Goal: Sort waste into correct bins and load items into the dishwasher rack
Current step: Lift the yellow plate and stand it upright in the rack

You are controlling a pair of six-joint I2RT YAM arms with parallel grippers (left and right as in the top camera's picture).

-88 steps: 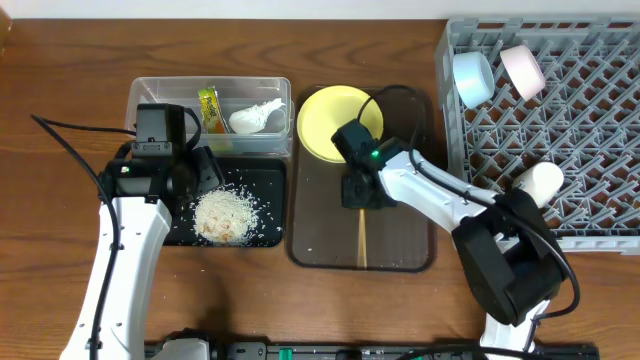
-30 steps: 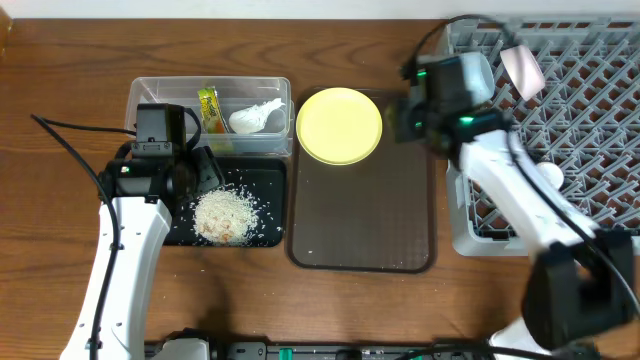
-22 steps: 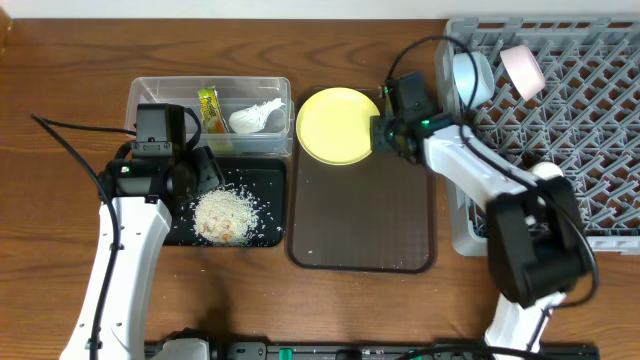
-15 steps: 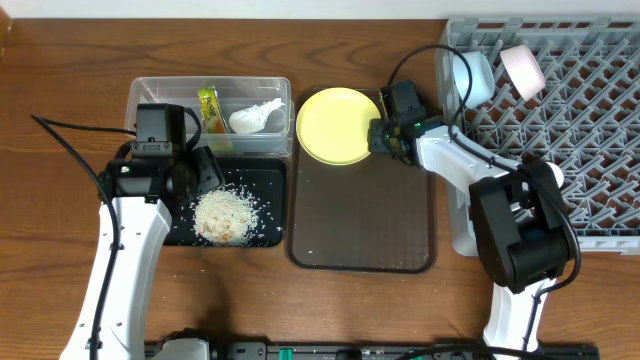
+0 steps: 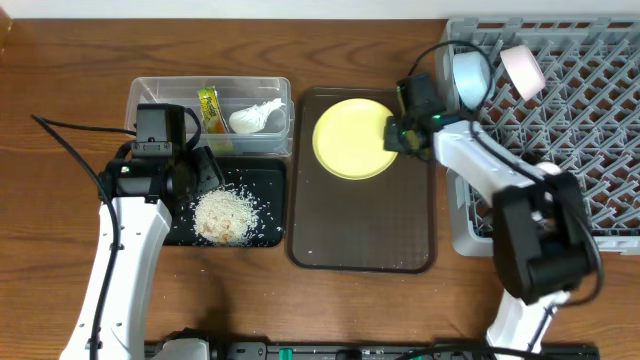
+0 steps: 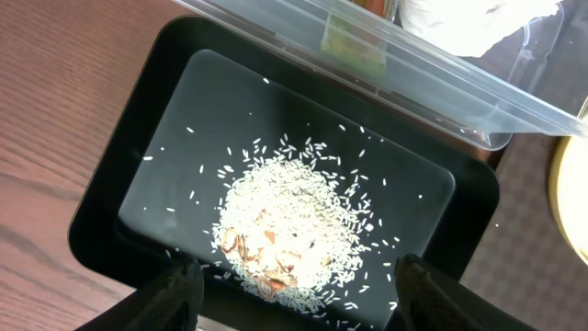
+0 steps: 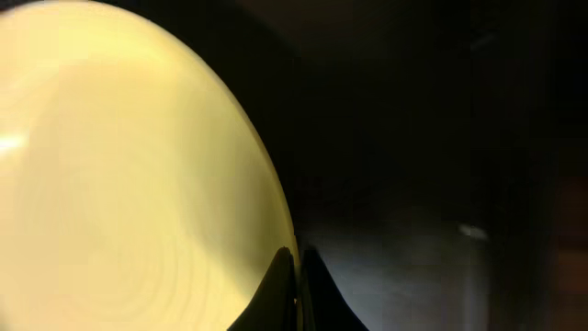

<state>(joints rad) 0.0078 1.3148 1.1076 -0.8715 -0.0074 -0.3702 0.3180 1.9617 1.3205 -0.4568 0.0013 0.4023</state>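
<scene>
My right gripper is holding the plate (image 5: 350, 142) and will lift it across and tilt it upright. It will then release it among the dishwasher rack's wires, which stand to the gripper's right in the overhead view.
The yellow plate (image 5: 350, 142) is held up just above the dark brown serving tray (image 5: 360, 230). My right gripper (image 5: 396, 133) is shut on the plate's right rim; the right wrist view shows both fingers (image 7: 296, 276) pinched on the plate (image 7: 129, 184) edge. My left gripper (image 5: 200, 172) hangs open over the black tray (image 5: 272, 180), which holds the rice pile (image 5: 224, 214); the left wrist view shows the rice (image 6: 294, 225) between the open fingers (image 6: 303, 299). The clear tub (image 5: 140, 100) holds the wrapper (image 5: 209, 108) and crumpled paper (image 5: 255, 115). The chopsticks are out of view.
The grey rack (image 5: 580, 120) stands at the right, holding the light blue bowl (image 5: 470, 76), the pink bowl (image 5: 522, 68) and the small white cup (image 5: 541, 180). The right arm reaches from the rack side across the tray's upper right corner.
The right gripper came to the plate's right rim, shut on it and lifted it off the brown tray, moving it rightward. The chopsticks left the tray earlier. The left arm has not moved.
</scene>
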